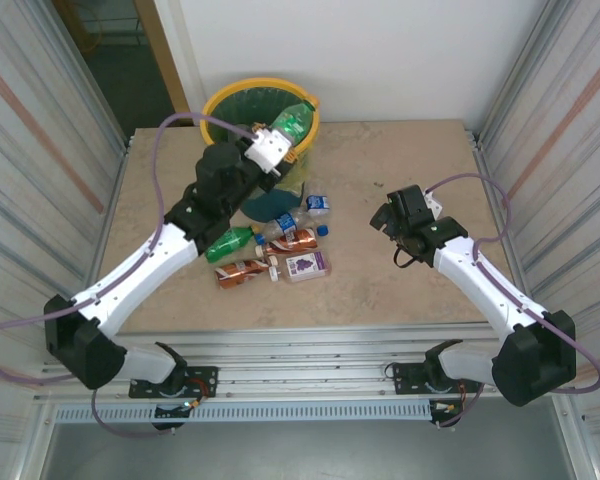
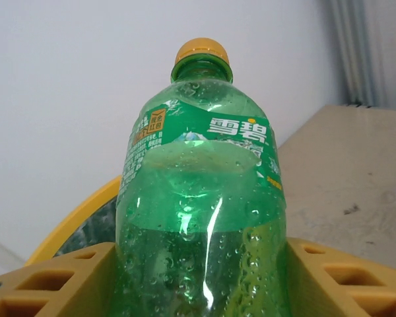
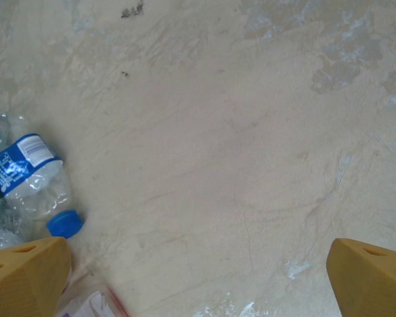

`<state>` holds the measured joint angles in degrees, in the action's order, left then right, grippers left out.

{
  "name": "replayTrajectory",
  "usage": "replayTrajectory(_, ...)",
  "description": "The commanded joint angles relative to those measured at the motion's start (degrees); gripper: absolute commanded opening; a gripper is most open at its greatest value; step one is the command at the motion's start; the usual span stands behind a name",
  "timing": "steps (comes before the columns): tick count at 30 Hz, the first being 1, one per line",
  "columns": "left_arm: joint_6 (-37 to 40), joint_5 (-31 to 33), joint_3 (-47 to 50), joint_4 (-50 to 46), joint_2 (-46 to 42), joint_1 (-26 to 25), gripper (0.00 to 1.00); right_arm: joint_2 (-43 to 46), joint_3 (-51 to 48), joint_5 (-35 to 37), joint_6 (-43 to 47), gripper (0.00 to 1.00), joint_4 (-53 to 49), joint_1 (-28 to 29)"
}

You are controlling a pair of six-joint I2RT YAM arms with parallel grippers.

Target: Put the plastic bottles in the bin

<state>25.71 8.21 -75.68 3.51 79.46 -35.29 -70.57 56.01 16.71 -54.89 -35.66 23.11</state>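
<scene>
My left gripper moves outward past the bin's near rim next, lowers the green bottle inside and releases, since the bin's opening lies outward of the gripper and below.
My left gripper is shut on a green plastic bottle with an orange cap, held over the near right part of the bin's yellow rim. In the left wrist view the bottle sits between the yellow fingers, and the bin rim shows behind it. Several more bottles lie mid-table: a green one, two brown-orange ones, a clear one with a purple label and two small blue-labelled ones. My right gripper hangs open over bare table, right of the pile.
The right wrist view has a clear bottle with a blue label and blue cap at the left, beside the left finger. Corrugated metal walls flank the beige table. The dark teal lower part of the bin stands by the pile.
</scene>
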Motion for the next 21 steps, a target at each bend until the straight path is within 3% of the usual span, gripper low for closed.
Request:
replayTrajectory(1,-5.3,0.3,-6.5,-5.0,2.6,3.1,0.15,0.4,-0.6,0.8,-0.6,0.98,-0.9,0.0)
replayTrajectory(14,-9.3,-1.0,-23.5,-14.9,15.5,10.8,0.16,-0.1,-0.7,0.2,-0.7,0.98,-0.7,0.1)
replayTrajectory(21,-9.8,-2.0,-26.1,-18.8,20.2,12.4,0.18,-1.0,-0.8,-0.6,-0.5,0.98,-0.4,0.2)
